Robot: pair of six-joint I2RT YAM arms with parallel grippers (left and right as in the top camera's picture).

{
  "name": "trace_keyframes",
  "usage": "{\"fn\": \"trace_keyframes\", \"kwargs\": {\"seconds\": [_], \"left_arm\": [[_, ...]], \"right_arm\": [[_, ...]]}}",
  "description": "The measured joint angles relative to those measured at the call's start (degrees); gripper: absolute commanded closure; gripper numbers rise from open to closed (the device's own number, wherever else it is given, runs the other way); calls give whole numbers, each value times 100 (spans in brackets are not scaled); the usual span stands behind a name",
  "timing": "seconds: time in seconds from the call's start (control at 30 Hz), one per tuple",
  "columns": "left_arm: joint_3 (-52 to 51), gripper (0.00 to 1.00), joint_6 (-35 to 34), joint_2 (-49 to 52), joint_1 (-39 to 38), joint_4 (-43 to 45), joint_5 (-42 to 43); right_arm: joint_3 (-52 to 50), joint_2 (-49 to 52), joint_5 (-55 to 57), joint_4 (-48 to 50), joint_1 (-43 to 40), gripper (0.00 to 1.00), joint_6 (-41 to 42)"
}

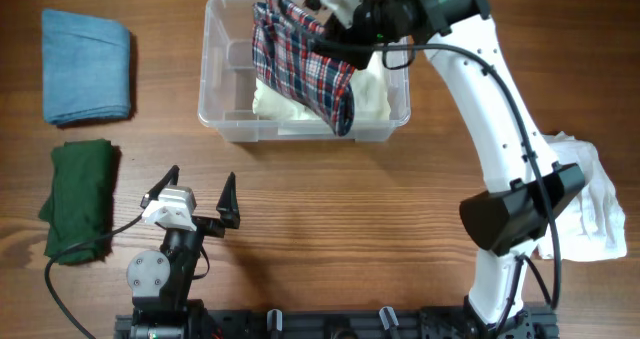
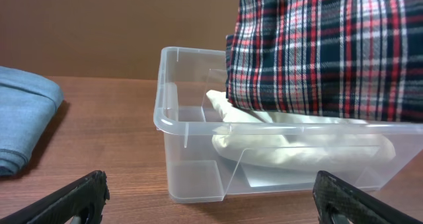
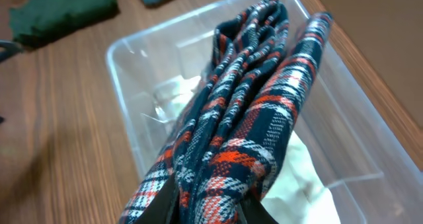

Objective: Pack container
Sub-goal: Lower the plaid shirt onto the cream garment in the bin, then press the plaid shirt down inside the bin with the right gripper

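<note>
The right gripper moves to the right in the overhead view and down into the container next, since the plaid cloth (image 1: 300, 64) still hangs above the cream cloth.
The clear plastic container (image 1: 215, 107) stands at the back middle of the table with a cream cloth (image 1: 372, 97) inside. It also shows in the left wrist view (image 2: 173, 128) and the right wrist view (image 3: 125, 85). My right gripper (image 1: 335, 24) is shut on a folded plaid cloth (image 1: 300, 64), red, white and navy, and holds it hanging over the container; the cloth fills the right wrist view (image 3: 244, 138) and shows in the left wrist view (image 2: 330, 49). My left gripper (image 1: 196, 197) is open and empty near the front of the table, facing the container.
A folded blue cloth (image 1: 87, 66) lies at the back left and a folded dark green cloth (image 1: 78, 199) at the front left. A crumpled white cloth (image 1: 595, 204) lies at the right, beside the right arm's base.
</note>
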Motion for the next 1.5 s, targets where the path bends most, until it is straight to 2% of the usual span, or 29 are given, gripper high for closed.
{"fn": "trace_keyframes", "kwargs": {"seconds": [0.43,0.93,0.97,1.0,1.03,1.07,1.1,1.13,1.23,1.5], "left_arm": [[0,0,0,0,0,0,0],[0,0,0,0,0,0,0],[0,0,0,0,0,0,0],[0,0,0,0,0,0,0],[0,0,0,0,0,0,0],[0,0,0,0,0,0,0],[0,0,0,0,0,0,0],[0,0,0,0,0,0,0],[0,0,0,0,0,0,0],[0,0,0,0,0,0,0]], "right_arm": [[0,800,94,48,-433,96,0],[0,1115,966,393,-815,94,-9],[0,1115,1003,426,-826,91,-20],[0,1115,1060,490,-833,67,-24],[0,1115,1088,525,-837,49,-35],[0,1115,1099,551,-837,20,-24],[0,1117,1141,597,-837,10,-57],[0,1115,1161,647,-839,5,-61],[2,1115,1211,723,-859,1,-85],[2,1115,1193,844,-863,0,-105]]}}
